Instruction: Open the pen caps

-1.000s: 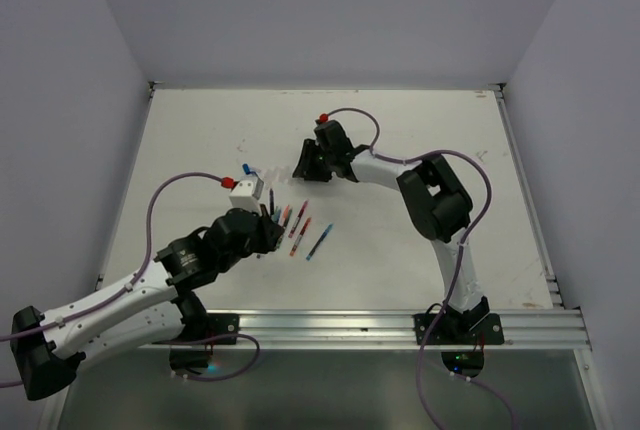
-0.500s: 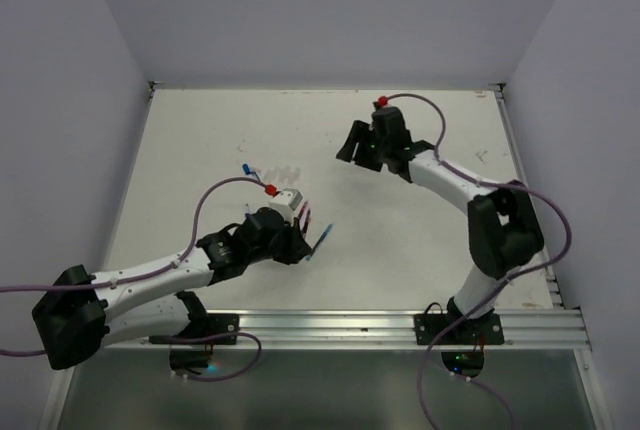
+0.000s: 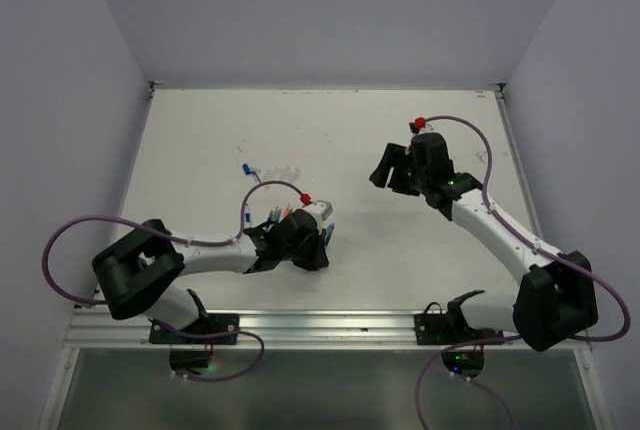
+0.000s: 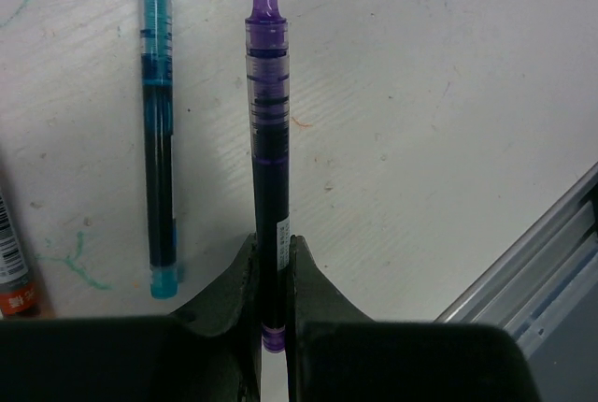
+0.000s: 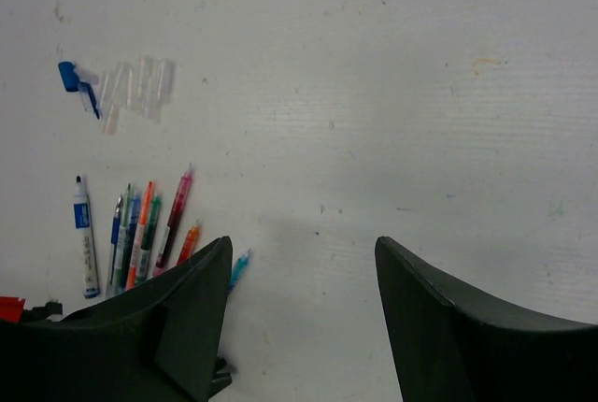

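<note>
The purple pen's bare tip shows it is already uncapped. My left gripper should next carry the pen outward, in beside the teal pen (image 4: 157, 131), and open there.
My left gripper (image 4: 271, 245) is shut on a purple pen (image 4: 265, 122) near its back end. The pen's bare tip points away from the wrist, just above the table. An uncapped teal pen (image 4: 157, 131) lies beside it. From above, the left gripper (image 3: 320, 242) sits low, right of a row of coloured pens (image 3: 280, 215). A blue pen cap (image 5: 68, 76) and several clear caps (image 5: 140, 89) lie loose at the back left. My right gripper (image 5: 301, 245) hangs open and empty, high over the table and far right of the pens (image 5: 140, 234).
A white marker with a blue label (image 5: 84, 234) lies left of the pen row. An orange pen (image 4: 11, 276) shows at the left wrist view's edge. The aluminium rail (image 3: 400, 325) runs along the near table edge, close to the left gripper (image 4: 533, 280).
My right arm has swung from the cap pile to the right and its jaws have opened wider. My left arm has stretched right and lower with the pen.
</note>
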You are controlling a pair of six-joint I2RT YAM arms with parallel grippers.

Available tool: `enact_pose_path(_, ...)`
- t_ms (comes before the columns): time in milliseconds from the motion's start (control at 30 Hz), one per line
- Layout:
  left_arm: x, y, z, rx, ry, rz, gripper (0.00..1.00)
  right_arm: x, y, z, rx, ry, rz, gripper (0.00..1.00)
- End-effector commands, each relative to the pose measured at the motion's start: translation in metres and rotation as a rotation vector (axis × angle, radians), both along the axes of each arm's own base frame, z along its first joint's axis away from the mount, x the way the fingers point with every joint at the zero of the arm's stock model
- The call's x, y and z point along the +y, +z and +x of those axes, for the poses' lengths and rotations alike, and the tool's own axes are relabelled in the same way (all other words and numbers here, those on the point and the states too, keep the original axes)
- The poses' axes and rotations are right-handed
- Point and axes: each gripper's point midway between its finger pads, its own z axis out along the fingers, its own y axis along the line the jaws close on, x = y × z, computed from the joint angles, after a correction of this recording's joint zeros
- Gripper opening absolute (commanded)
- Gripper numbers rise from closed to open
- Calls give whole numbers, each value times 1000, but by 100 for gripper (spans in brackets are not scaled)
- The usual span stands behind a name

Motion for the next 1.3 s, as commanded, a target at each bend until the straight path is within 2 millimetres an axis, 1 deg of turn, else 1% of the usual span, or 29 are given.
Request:
enact_pose_path(0,-13,12,22,-92,14,-15,0,1,11,-9,-37,30,23,66)
enact_pose_path(33,-11,10,29,-114,38,10,0,1,10,-10,-33,33,24,66)
enact_pose_path(67,-6,0,28,-99,36,53,0,0,7,-12,-27,33,23,66)
enact_pose_path(100,-9,2,32,-109,35,65,0,0,6,-13,-26,34,24,66)
enact_pose_path(167,-3,-9,31,-90,33,118,0,-1,4,-15,-23,34,23,66)
enact_pose_path(233,-1,-10,37,-101,59,140,0,-1,4,-15,-30,32,26,66)
enact_pose_path(267,10,-20,32,-73,64,199,0,-1,1,-16,-22,32,25,66)
enact_pose_path(300,14,-24,32,-65,83,218,0,-1,0,-16,-23,32,28,66)
enact_pose_path(333,20,-26,35,-78,113,245,0,1,-2,-16,-18,37,36,67)
enact_pose_path(367,28,-31,33,-64,137,276,0,3,-3,-17,-12,42,40,66)
enact_pose_path(467,43,-38,34,-69,178,337,0,3,-5,-17,-11,45,44,67)
enact_pose_path(633,65,-43,38,-87,254,423,0,2,-6,-18,-14,45,37,66)
enact_pose_path(800,75,-43,38,-98,291,442,4,5,-6,-17,-14,50,52,67)
enact_pose_path(900,81,-46,38,-102,306,468,7,7,-8,-17,-10,55,61,67)
enact_pose_path(933,83,-46,37,-101,308,477,8,7,-12,-18,-3,53,61,66)
enact_pose_path(1067,90,-47,39,-114,330,503,15,8,-19,-20,10,55,66,67)
enact_pose_path(1100,91,-46,40,-120,332,509,18,8,-19,-20,11,57,69,67)
enact_pose_path(1167,94,-48,40,-119,337,525,19,8,-21,-20,12,54,70,67)
enact_pose_path(1267,98,-49,40,-126,345,542,25,8,-19,-20,7,55,71,67)
